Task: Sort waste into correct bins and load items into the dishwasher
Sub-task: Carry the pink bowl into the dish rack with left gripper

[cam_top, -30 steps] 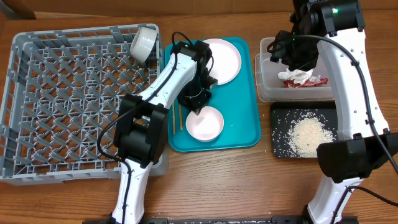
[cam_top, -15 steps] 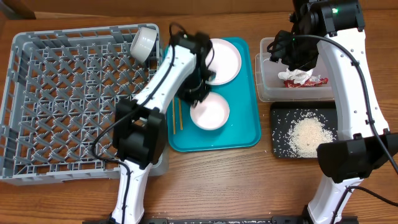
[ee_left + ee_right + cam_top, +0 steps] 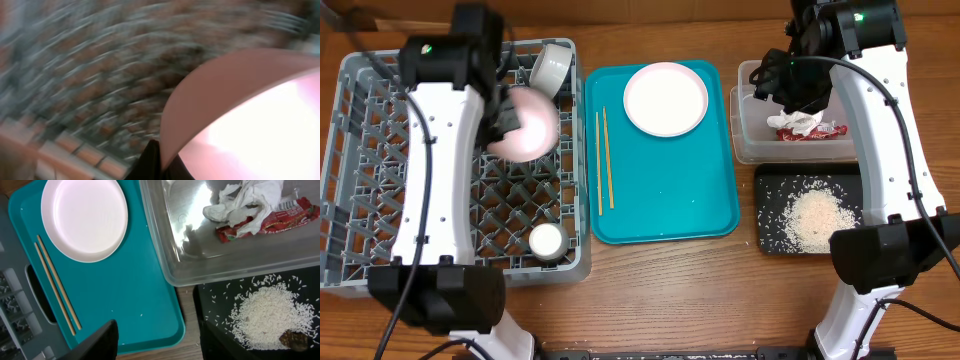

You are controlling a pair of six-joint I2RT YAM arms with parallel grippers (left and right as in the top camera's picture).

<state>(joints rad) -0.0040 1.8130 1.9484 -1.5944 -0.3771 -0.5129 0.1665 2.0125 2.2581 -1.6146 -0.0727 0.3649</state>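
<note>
My left gripper should next turn the pink-white bowl on its side and lower it into the rack next to the tilted cup, because the rack's wires are empty.
My left gripper is shut on the rim of a pale pink-white bowl and holds it above the grey dish rack. In the blurred left wrist view the bowl fills the right side. A small white cup sits in the rack's front right. The white plate and chopsticks lie on the teal tray. My right gripper is open and empty over the clear tub, which holds the red-and-white wrapper and the napkin. Rice lies in the black tray.
Another small white cup lies tilted at the rack's back right corner. The rack, the teal tray and the two bins stand side by side across the wooden table.
My left gripper has lifted the bowl off the teal tray and carried it left over the rack. The right arm has not moved.
</note>
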